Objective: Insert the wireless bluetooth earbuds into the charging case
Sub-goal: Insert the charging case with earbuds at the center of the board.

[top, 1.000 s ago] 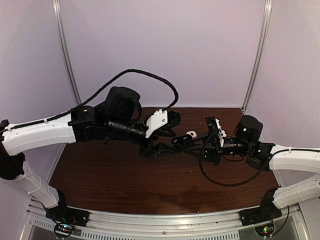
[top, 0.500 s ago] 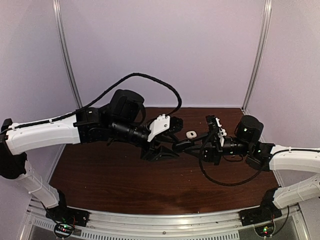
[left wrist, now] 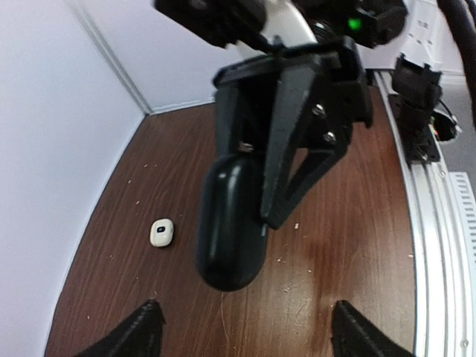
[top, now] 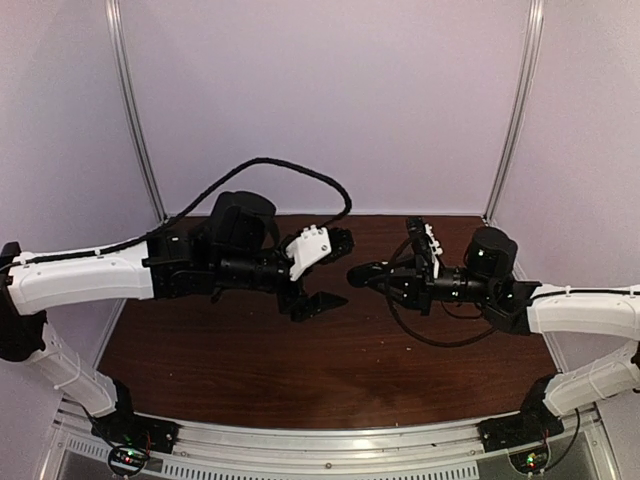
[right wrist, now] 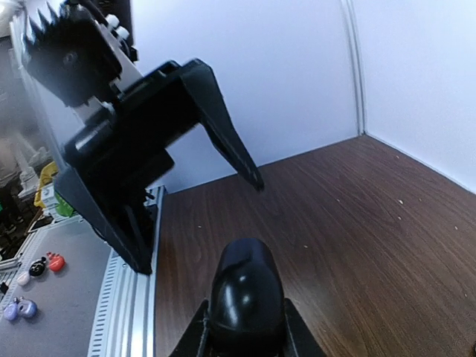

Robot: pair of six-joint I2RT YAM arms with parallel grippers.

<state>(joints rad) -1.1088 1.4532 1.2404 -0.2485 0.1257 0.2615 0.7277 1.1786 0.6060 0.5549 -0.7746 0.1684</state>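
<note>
The charging case goes down onto bare tabletop beside the small white case next as my right gripper tilts down, then releases it, since that spot lies lower and farther outward than the gripper.
My right gripper is shut on a black rounded charging case and holds it above the table, closed as far as I can see. The case fills the lower middle of the right wrist view, between the right gripper's jaws. My left gripper is open and empty, facing the case from the left with a small gap. In the left wrist view the case hangs ahead of the left gripper. A small white case lies on the table below and left of it. Any earbuds inside the black case are hidden.
The brown table has white walls at the back and sides and a metal rail along the near edge. In the right wrist view, small red, black and purple pieces lie on a grey surface beyond the rail.
The two grippers have moved: the left one shifted and sank a little, the right one moved toward the middle and slightly toward the back with the black case. The small white case no longer shows in the top view.
</note>
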